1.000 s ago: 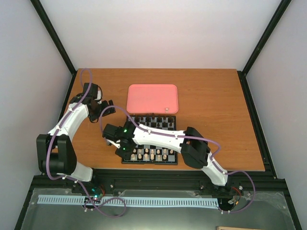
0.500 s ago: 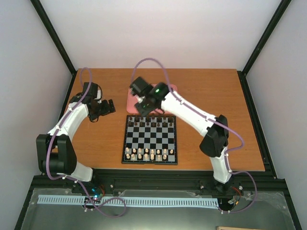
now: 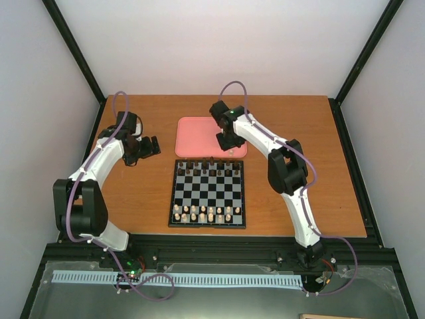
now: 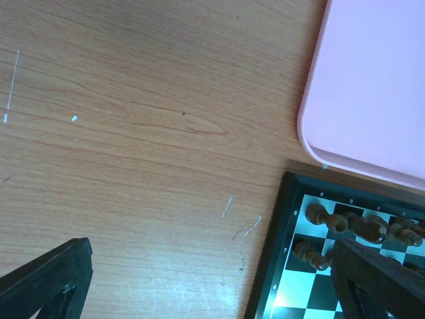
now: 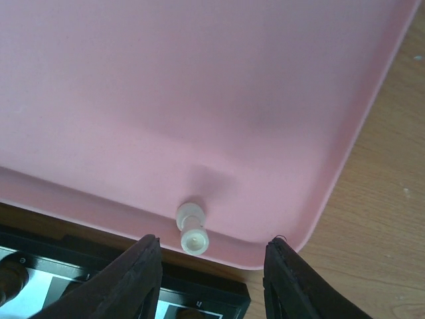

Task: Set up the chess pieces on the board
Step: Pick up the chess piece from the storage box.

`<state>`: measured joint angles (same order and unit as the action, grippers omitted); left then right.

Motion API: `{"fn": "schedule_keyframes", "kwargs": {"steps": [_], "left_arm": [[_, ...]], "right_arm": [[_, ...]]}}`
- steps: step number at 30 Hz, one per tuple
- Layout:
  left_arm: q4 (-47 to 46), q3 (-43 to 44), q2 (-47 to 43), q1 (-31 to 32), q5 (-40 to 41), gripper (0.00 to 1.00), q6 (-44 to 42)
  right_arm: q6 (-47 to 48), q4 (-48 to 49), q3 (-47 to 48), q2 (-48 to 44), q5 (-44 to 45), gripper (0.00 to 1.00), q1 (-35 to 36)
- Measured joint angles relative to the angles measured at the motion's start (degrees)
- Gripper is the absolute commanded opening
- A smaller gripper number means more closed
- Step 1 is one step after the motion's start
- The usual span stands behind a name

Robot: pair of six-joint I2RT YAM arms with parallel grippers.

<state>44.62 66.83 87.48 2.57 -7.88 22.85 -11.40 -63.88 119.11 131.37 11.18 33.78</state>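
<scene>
I need to move my right gripper down around the head of the cream chess piece [image 5: 194,242] next, because the piece stands upright below, in the gap between my open fingers.
The board [image 3: 209,193] lies in the middle of the table. Cream chess pieces [image 3: 206,213] fill its two near rows and dark pieces [image 3: 209,167] its two far rows. One more cream chess piece [image 5: 191,229] stands alone on the pink tray [image 5: 199,100], close to its front rim. My right gripper [image 5: 212,279] hovers open just above it, a finger on either side, touching nothing. In the top view the right gripper [image 3: 230,141] is over the tray's front right corner. My left gripper [image 3: 147,147] is open and empty, left of the board's far left corner [image 4: 265,279].
The pink tray [image 3: 202,135] sits just behind the board, holding only the single piece. Dark pieces [image 4: 319,216] stand at the board's far left corner. Bare wooden table [image 3: 299,173] lies right of the board, and black frame posts run along both sides.
The right arm swung from the board's near left corner across to the pink tray's front right corner, and its jaws opened wider. The left arm has stayed put.
</scene>
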Motion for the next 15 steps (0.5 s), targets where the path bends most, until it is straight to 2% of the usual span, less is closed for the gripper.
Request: {"fn": "schedule_keyframes", "kwargs": {"steps": [15], "left_arm": [[0.02,0.22,1.64,0.0,0.2,1.0,-0.02]], "right_arm": [[0.5,2.27,-4.33,0.92,-6.27,0.39,-1.73]]}}
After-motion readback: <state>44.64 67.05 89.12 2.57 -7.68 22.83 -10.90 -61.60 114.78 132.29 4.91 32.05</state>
